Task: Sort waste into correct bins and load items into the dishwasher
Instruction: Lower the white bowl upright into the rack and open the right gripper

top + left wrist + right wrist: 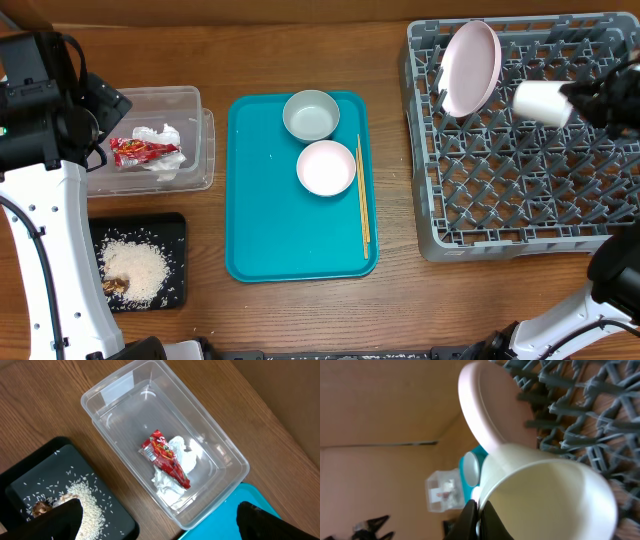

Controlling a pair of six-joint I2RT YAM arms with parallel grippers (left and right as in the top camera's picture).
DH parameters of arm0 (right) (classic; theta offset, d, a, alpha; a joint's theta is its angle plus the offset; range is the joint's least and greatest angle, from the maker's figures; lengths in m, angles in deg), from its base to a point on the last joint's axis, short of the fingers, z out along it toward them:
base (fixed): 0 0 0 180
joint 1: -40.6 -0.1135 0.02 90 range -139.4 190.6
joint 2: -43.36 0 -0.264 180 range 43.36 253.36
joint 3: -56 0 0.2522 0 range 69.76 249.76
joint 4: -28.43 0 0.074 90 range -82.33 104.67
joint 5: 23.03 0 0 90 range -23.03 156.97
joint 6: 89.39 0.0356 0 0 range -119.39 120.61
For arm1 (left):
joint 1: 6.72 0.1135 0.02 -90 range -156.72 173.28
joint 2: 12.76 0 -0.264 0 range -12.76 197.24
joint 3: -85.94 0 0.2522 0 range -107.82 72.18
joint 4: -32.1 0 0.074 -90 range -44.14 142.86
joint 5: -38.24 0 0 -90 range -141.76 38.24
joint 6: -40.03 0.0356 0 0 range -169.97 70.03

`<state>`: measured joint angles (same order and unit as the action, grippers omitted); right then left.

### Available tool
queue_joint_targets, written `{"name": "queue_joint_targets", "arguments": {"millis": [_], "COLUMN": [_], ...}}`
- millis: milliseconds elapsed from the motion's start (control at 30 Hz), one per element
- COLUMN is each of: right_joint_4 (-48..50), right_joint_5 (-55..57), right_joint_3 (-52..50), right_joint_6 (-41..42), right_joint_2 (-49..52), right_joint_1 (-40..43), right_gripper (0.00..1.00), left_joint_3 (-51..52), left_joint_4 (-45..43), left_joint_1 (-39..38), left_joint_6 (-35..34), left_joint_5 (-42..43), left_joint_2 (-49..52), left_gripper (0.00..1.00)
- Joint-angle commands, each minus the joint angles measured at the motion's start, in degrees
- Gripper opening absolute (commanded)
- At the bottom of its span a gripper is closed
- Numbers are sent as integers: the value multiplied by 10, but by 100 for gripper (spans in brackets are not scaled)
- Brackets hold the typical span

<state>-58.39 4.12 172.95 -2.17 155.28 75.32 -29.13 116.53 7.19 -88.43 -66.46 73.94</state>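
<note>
The rack's empty middle wires lie below my right gripper, nearer my base. My right gripper will next move back and down to release the cup among them.
My right gripper is shut on the rim of the small white cup, held on its side above the grey dish rack. The pink-white plate stands on edge in the rack's back left. My left gripper is open and empty above the clear tub, which holds the red wrapper and white tissue. The black tray holds rice and brown bits. The pale bowl, saucer and chopsticks lie on the teal tray.
The left arm's white link runs along the left table edge beside the black tray. The right arm's base sits at the lower right. Bare wood lies between the teal tray and the rack.
</note>
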Motion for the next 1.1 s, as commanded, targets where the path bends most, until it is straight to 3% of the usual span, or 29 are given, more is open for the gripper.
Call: {"name": "queue_joint_targets", "arguments": {"millis": [0,200,433,867,1067], "right_joint_4": [46,61,66,124,133], "right_joint_5": [-123,-129,-48,-42,63], "right_joint_3": [-67,-121,-171,-234,-234], "right_joint_6": [-2,-2,-3,-5,25], "right_joint_2": [-10,-9,-9,-8,-8], "right_joint_1": [10,25,32,32,33], "right_gripper": [4,4,4,4,4], "left_joint_3": [-5,-5,-5,-5,-5], "left_joint_4": [-2,-2,-2,-2,-2], "left_joint_1": [0,0,0,0,0], "left_joint_6": [5,5,5,5,5], "left_joint_5": [2,2,2,2,2], "left_joint_2": [2,2,2,2,2], "left_gripper": [100,100,100,100,100]}}
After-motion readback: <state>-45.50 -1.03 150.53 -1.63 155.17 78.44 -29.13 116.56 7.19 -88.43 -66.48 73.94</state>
